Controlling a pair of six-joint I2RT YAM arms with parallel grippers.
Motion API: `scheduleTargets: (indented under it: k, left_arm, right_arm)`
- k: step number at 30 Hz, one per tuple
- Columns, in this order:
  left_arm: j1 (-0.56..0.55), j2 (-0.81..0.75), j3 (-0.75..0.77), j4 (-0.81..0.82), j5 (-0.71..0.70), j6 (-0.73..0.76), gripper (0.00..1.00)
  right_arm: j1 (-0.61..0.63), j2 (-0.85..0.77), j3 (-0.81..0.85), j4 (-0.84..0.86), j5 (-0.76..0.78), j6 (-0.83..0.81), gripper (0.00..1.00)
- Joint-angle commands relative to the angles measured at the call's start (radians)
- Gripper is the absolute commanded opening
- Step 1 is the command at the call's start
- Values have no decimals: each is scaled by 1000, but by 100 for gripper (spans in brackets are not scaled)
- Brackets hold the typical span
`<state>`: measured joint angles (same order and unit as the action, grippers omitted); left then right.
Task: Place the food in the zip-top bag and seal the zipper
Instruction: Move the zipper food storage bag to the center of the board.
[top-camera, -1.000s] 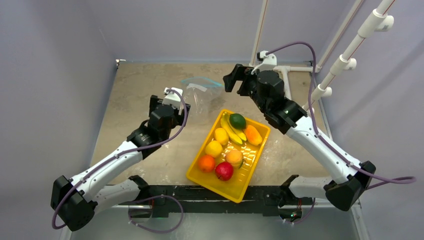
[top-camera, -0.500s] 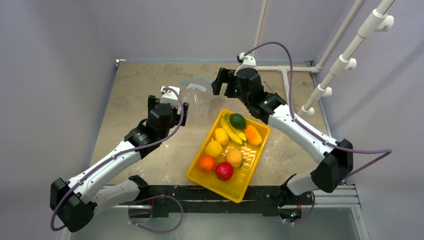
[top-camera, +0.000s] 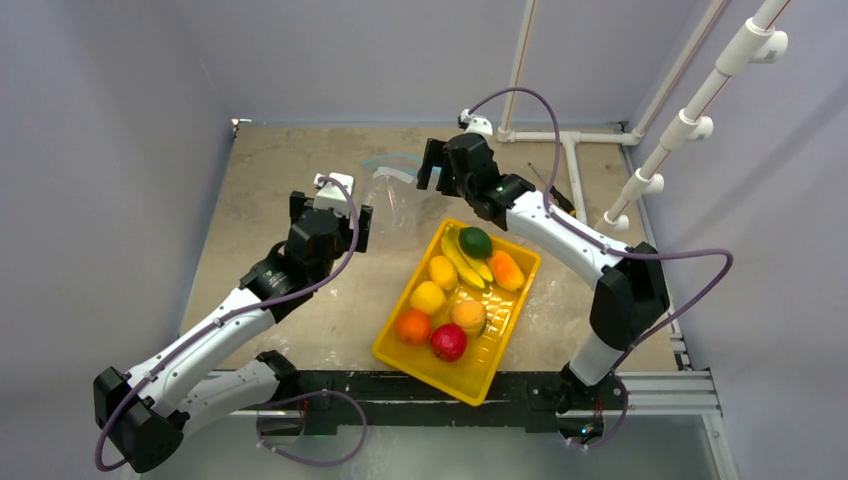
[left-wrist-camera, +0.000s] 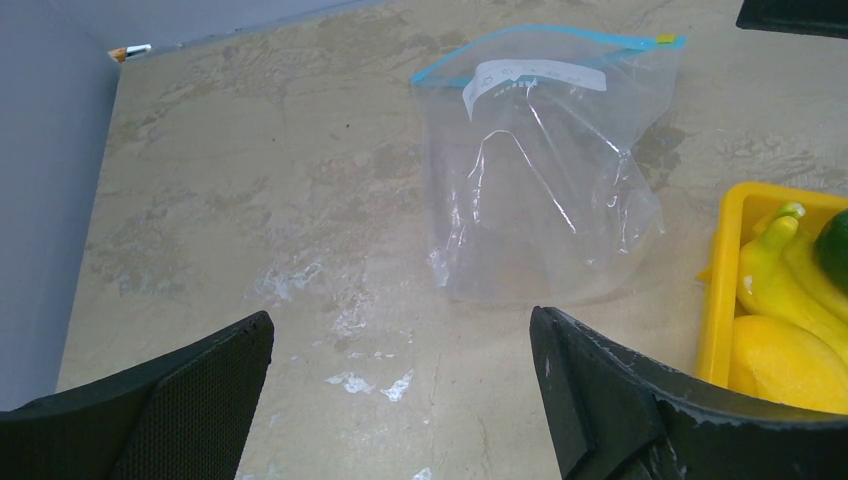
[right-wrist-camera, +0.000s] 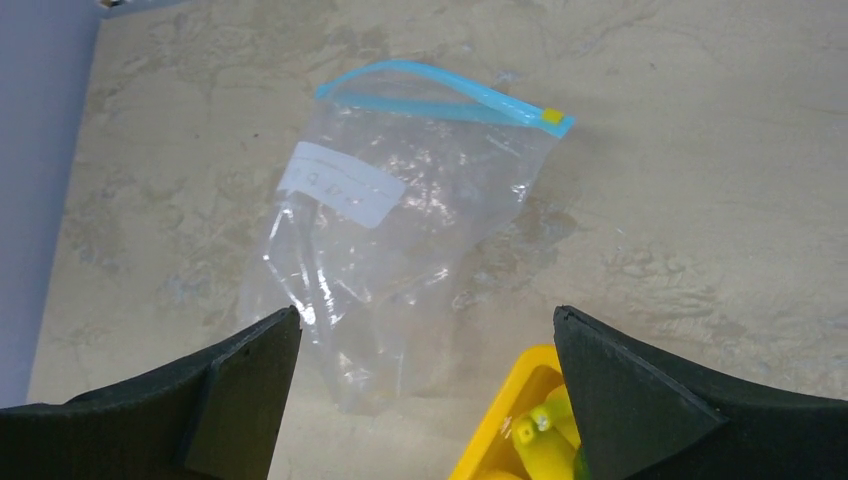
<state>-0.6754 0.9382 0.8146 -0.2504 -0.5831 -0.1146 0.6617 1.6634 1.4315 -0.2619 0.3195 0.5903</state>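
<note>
My right gripper lowers around the zipper's yellow slider end next, since it sticks out ahead of the gripper and to its right in the wrist view.
The food lies in a yellow tray: bananas, an avocado, a mango, lemons, an orange, a peach and an apple. The clear zip-top bag lies flat and empty behind the tray, its teal zipper at the far edge. My left gripper hovers open just left of the bag. My right gripper hovers open over the bag's right side, near the zipper. Neither gripper touches anything.
White pipes lie along the table's back right corner and rise at the right. Grey walls close in the left and back. The tray's corner with bananas sits right of my left gripper.
My right arm has come down and shifted a little left to the bag's right side. The left arm has drifted slightly left. Both grippers stay open.
</note>
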Motion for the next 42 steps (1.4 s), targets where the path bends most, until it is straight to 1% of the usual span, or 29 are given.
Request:
scheduleTargets:
  k: [1, 5, 14, 21, 24, 30, 36, 42]
  left_arm:
    - [-3, -5, 6, 17, 3, 2, 98]
    - [-3, -6, 4, 19, 2, 6, 98]
    - [-3, -4, 2, 15, -10, 11, 97]
    - [-3, 0, 0, 16, -12, 16, 97]
    - [-3, 3, -1, 17, -11, 16, 97]
    - [-4, 9, -2, 19, -9, 24, 97]
    - [-4, 11, 0, 22, -11, 30, 97]
    - [-4, 5, -1, 21, -13, 33, 97]
  right_arm:
    - [-68, 19, 55, 41, -15, 22, 99]
    - [-118, 73, 84, 64, -66, 14, 98]
    - [-196, 201, 180, 87, -96, -40, 91]
    - [-220, 302, 231, 105, -137, -42, 86]
    - [-240, 345, 253, 114, -180, -44, 84]
    - [-258, 422, 306, 120, -267, -59, 77]
    - [-277, 482, 344, 119, -318, -66, 70]
    - [-288, 525, 353, 130, -369, -70, 65]
